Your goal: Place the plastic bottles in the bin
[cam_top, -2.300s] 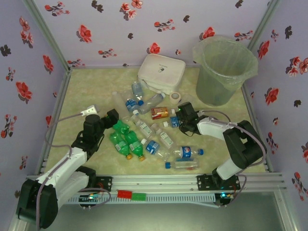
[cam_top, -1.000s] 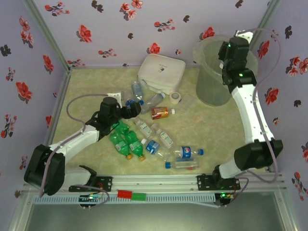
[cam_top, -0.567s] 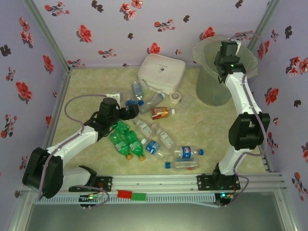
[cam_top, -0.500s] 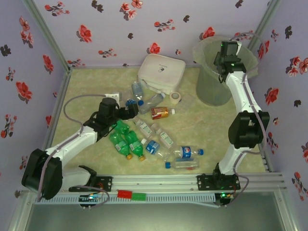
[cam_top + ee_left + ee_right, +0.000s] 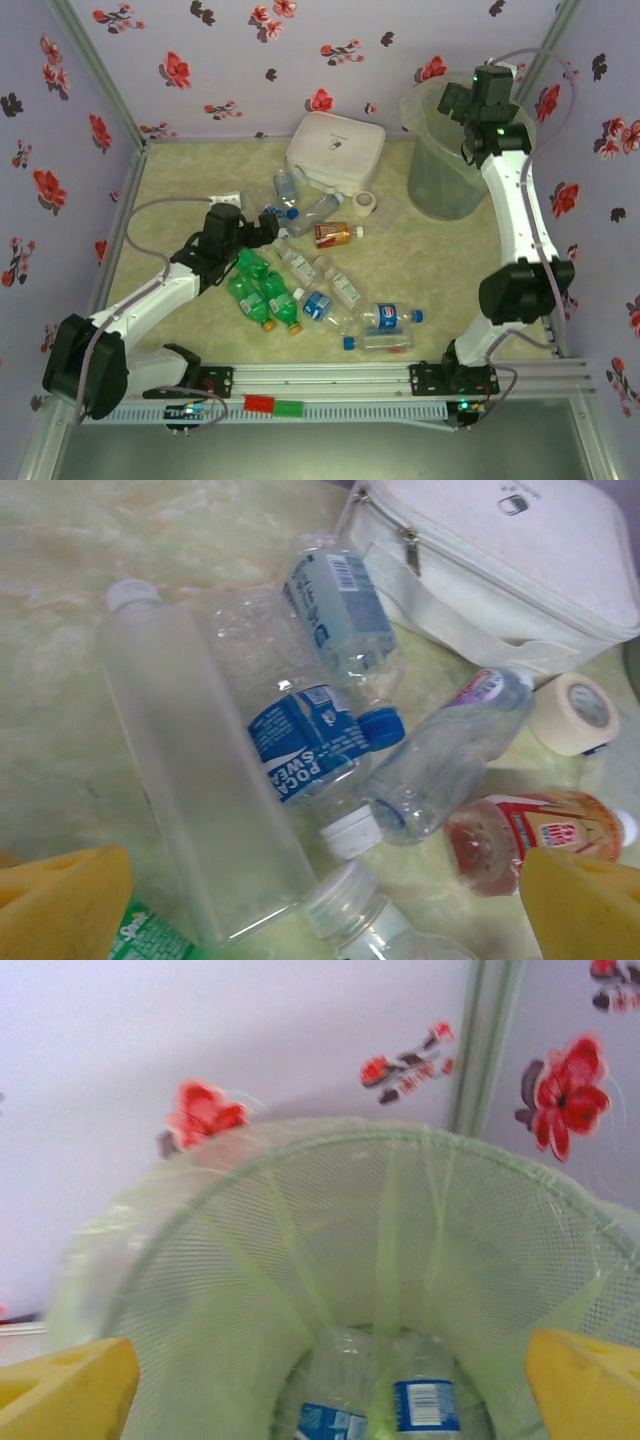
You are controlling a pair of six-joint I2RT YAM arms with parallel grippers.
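Observation:
The left gripper turns in line with the tall clear bottle (image 5: 200,810) next, which lies slanted between its open fingers, then lowers over the bottle's body.
Several plastic bottles lie mid-table: green ones (image 5: 255,290), an amber one (image 5: 335,234), and clear blue-labelled ones (image 5: 385,318). My left gripper (image 5: 266,230) hovers open low over the back of the heap. Between its yellow fingertips (image 5: 60,910) I see a tall clear bottle (image 5: 200,810), a blue-labelled bottle (image 5: 310,745) and a capped bottle (image 5: 350,900); the left gripper (image 5: 320,920) holds nothing. My right gripper (image 5: 453,100) hangs open over the bin (image 5: 440,190). Looking down past the right gripper (image 5: 325,1400) into the bin (image 5: 400,1145), two blue-labelled bottles (image 5: 425,1395) lie at its bottom.
A white rounded box (image 5: 335,150) stands at the back centre, with a small tape roll (image 5: 365,201) in front of it. The box (image 5: 500,560) and tape roll (image 5: 575,712) lie just beyond the left gripper. Flowered walls close in the table.
The right gripper has opened over the bin and moved far up and to the right; the bottle it carried has left the jaws. The left gripper has crept slightly toward the heap, still open.

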